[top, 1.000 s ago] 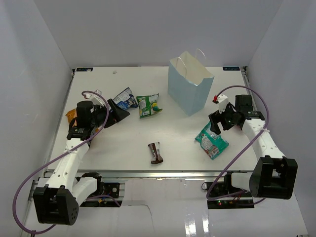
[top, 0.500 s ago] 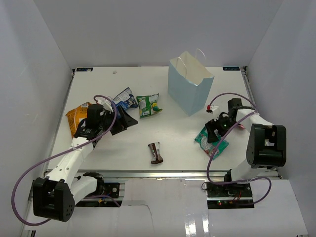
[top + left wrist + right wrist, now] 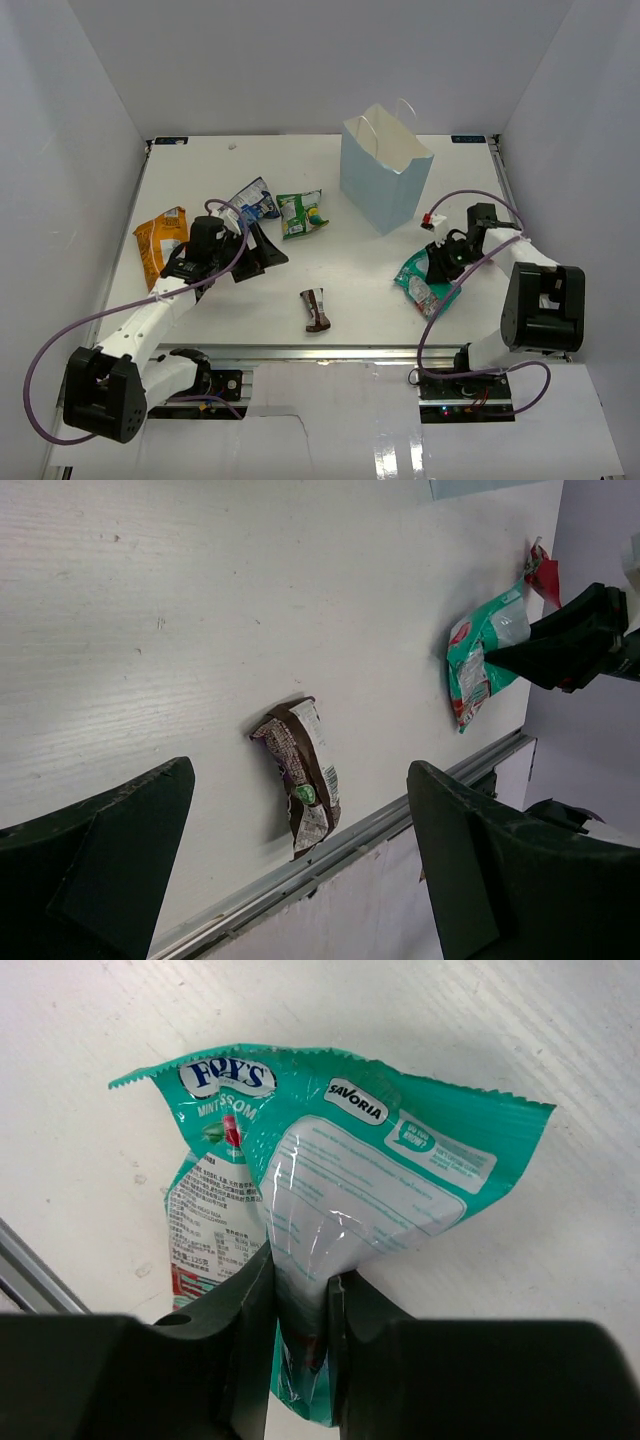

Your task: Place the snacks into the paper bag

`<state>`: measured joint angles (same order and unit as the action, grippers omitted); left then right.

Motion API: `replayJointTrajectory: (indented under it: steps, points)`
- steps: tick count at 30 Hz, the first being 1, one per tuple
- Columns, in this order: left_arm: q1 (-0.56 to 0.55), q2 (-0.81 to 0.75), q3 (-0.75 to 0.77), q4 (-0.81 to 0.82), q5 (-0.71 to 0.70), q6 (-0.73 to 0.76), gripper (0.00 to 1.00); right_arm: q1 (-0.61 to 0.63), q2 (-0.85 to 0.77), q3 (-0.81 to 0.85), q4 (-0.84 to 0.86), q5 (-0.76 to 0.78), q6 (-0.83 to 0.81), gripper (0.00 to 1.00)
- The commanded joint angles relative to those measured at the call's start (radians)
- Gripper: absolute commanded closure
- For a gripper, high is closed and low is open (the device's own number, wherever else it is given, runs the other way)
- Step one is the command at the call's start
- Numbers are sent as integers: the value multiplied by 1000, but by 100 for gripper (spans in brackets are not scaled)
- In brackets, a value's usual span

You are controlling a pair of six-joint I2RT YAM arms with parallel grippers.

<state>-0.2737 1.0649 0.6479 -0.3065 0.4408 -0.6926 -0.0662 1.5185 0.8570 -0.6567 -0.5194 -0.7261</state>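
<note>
Next, my right gripper lifts up and outward over the light blue paper bag, then lowers the teal-green packet into the bag's opening [image 3: 389,140], since the bag stands open.
My right gripper [image 3: 441,264] is shut on the teal-green packet [image 3: 424,282], pinching a fold of its foil [image 3: 330,1150] between both fingers [image 3: 240,1310] low over the table. The light blue paper bag [image 3: 383,182] stands upright behind it, mouth open. A dark brown bar [image 3: 316,308] lies near the front edge and shows between my left fingers [image 3: 110,850] in the left wrist view. My left gripper [image 3: 268,250] hangs open and empty left of centre. Behind it lie the blue-and-white packet [image 3: 255,198] and the green-and-white packet [image 3: 300,213], with the orange chip bag [image 3: 160,243] at far left.
The metal rail [image 3: 330,350] runs along the table's front edge, just beyond the brown bar [image 3: 300,775]. White walls close in the table on the left, back and right. The right arm's purple cable [image 3: 470,195] loops beside the paper bag.
My right gripper dropped onto the teal-green packet and shut on it, bunching it up. My left arm swung right toward the table's middle, uncovering the orange chip bag.
</note>
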Motion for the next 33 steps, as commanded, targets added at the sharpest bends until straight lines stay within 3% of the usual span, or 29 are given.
replayJointTrajectory:
  steps: [1, 6, 8, 12, 14, 15, 17, 21, 26, 33]
  points:
    - [-21, 7, -2, 15, -13, -4, 2, -20, -79, -21, -26, -88, -105, 80]
    - [-45, 26, -2, 17, -20, -4, 2, -24, -254, 45, -201, -283, -317, 84]
    - [-56, 33, -1, 21, -22, -7, 2, -24, -280, 135, -254, -367, -328, 85]
    - [-79, 55, 7, 23, -25, -12, 2, -20, -291, 336, -245, -465, -236, 87]
    - [-90, 64, 10, 21, -30, -15, 2, -14, -287, 418, -199, -498, -110, 88]
    - [-104, 67, 10, 23, -37, -19, 2, -6, -285, 482, -94, -496, -39, 89]
    - [-114, 69, 12, 24, -42, -25, 2, -3, -284, 533, 38, -459, 194, 91]
    - [-150, 75, 12, 26, -63, -42, 2, 29, -226, 660, 290, -316, 465, 92]
    - [-185, 83, 15, 27, -76, -58, 2, 135, -104, 838, 396, -16, 533, 92]
    - [-222, 89, 16, 26, -103, -77, 2, 341, 3, 881, 595, 447, 521, 92]
